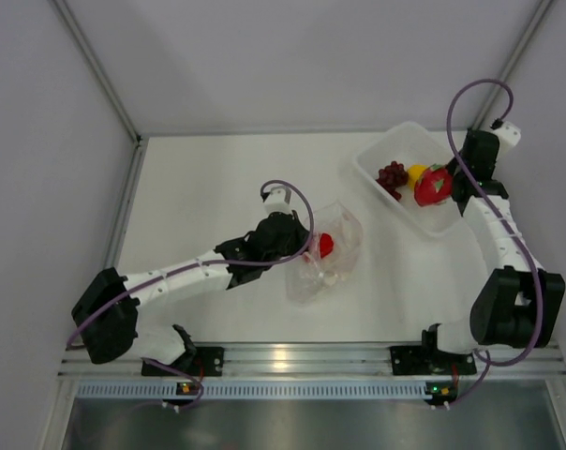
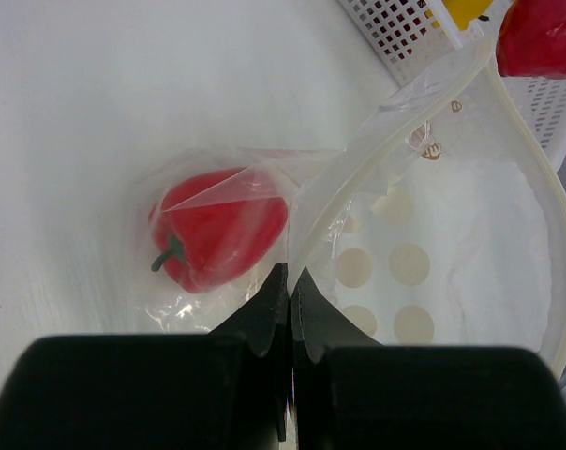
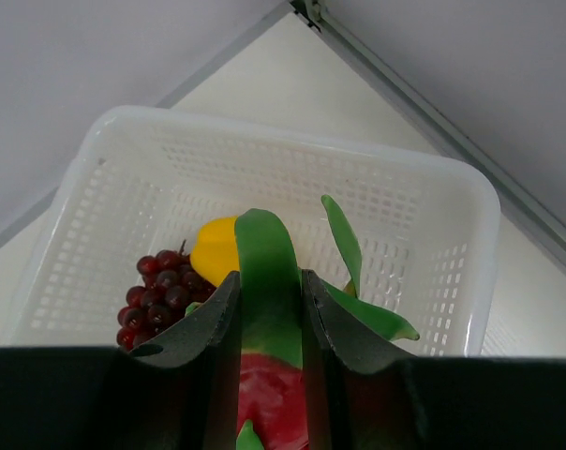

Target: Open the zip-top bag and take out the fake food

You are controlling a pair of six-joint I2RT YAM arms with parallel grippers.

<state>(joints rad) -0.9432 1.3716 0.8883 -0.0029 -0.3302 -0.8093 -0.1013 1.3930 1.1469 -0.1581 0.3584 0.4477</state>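
Observation:
My right gripper has the pink-red fruit hanging over free space, so it needs to bring the fruit down into the white basket (image 3: 264, 128) there first, to get it beside the yellow pepper (image 3: 213, 249).
The zip-top bag (image 1: 332, 261) lies mid-table with its mouth wide open, the zip strip (image 2: 407, 101) curving round the opening. My left gripper (image 2: 290, 273) is shut on the bag's edge at the mouth. A red pepper (image 2: 220, 229) lies inside the bag, also visible from above as a red pepper (image 1: 326, 245). My right gripper (image 3: 269, 284) is shut on the pink-red fruit with green leaves (image 3: 267, 258) over the white basket (image 3: 264, 128). Dark purple grapes (image 3: 156, 295) and a yellow pepper (image 3: 213, 249) lie in that basket.
The white perforated basket (image 1: 380, 155) sits at the table's far right, close to the right arm. Metal frame rails (image 1: 128, 202) and grey walls border the table on the left, back and right. An aluminium rail (image 1: 292, 358) carries both arm bases at the near edge.

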